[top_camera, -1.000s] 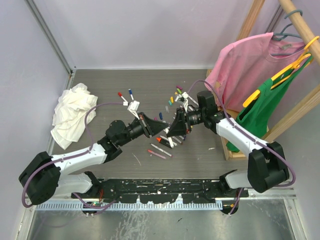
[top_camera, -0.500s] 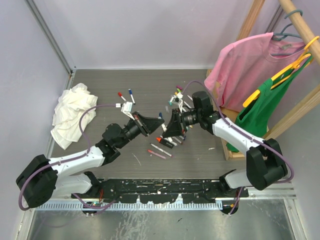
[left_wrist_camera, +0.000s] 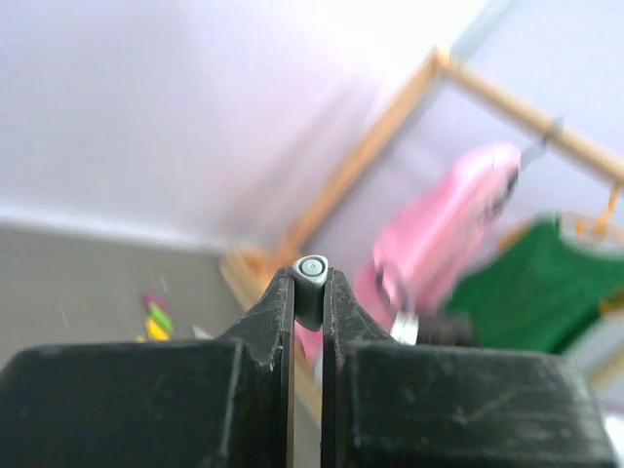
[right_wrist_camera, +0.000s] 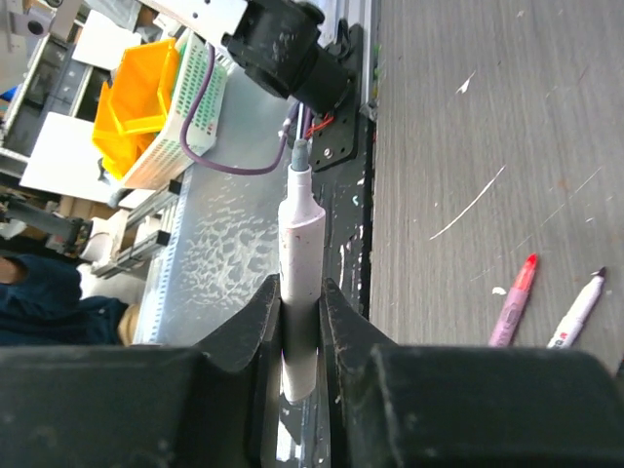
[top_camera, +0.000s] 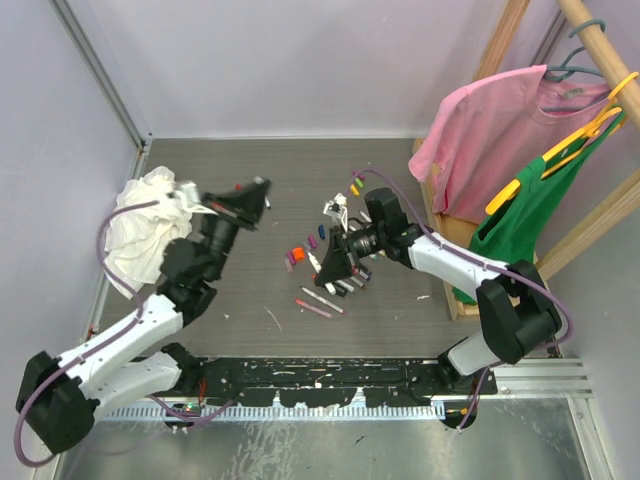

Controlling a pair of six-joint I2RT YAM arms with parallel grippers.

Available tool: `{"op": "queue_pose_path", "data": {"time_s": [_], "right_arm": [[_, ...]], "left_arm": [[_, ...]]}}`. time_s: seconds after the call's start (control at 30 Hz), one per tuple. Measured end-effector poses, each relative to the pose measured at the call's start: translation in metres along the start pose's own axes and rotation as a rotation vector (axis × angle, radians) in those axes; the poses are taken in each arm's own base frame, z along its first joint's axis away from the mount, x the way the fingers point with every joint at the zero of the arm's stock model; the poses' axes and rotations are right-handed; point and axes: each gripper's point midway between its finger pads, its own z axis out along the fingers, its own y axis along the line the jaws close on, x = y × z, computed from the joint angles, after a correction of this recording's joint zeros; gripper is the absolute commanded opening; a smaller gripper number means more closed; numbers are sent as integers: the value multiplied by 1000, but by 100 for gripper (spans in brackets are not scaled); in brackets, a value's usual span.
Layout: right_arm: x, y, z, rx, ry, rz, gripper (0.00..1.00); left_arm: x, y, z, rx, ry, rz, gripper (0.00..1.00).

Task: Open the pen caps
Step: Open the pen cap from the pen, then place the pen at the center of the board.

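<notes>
My left gripper tilts down and lowers backward next to release the grey cap, since clear tabletop beside the loose caps lies below and back from it.
My left gripper is raised above the table's left-middle, and in the left wrist view it is shut on a small grey pen cap. My right gripper is at the table's middle; in the right wrist view it is shut on a white pen barrel with a bare grey tip. The two grippers are well apart. Loose pen caps, orange, purple and blue, lie between them. More caps lie further back and show blurred in the left wrist view.
Several uncapped pens lie under the right gripper, two seen in the right wrist view. A white rag lies at the left. A wooden rack at the right holds a pink shirt and a green one.
The left gripper has pulled back and up to the left with the grey cap, away from the right gripper. The right gripper, holding the barrel, shifted slightly left.
</notes>
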Motion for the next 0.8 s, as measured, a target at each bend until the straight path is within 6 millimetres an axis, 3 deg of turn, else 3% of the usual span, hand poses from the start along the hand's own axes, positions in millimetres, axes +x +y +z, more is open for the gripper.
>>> {"op": "queue_pose_path", "data": {"time_s": [0.07, 0.17, 0.23, 0.3, 0.43, 0.6, 0.8], "right_arm": [[7, -2, 5, -10, 21, 35, 1], [16, -4, 10, -14, 47, 71, 1], [22, -6, 13, 5, 67, 63, 1], [27, -11, 17, 48, 94, 41, 1], [37, -19, 31, 143, 174, -57, 1], [60, -28, 51, 249, 305, -153, 3], [96, -57, 65, 398, 475, -194, 3]], "left_arm": [[-57, 2, 11, -27, -143, 25, 0], [-118, 4, 13, -44, -290, 47, 0], [-134, 3, 6, -47, -322, 51, 0], [-133, 2, -1, -48, -310, 37, 0], [-101, 26, -24, -116, -221, -4, 0], [-31, 84, -59, -317, -7, -40, 0], [48, 150, -115, -581, 221, -99, 0]]}}
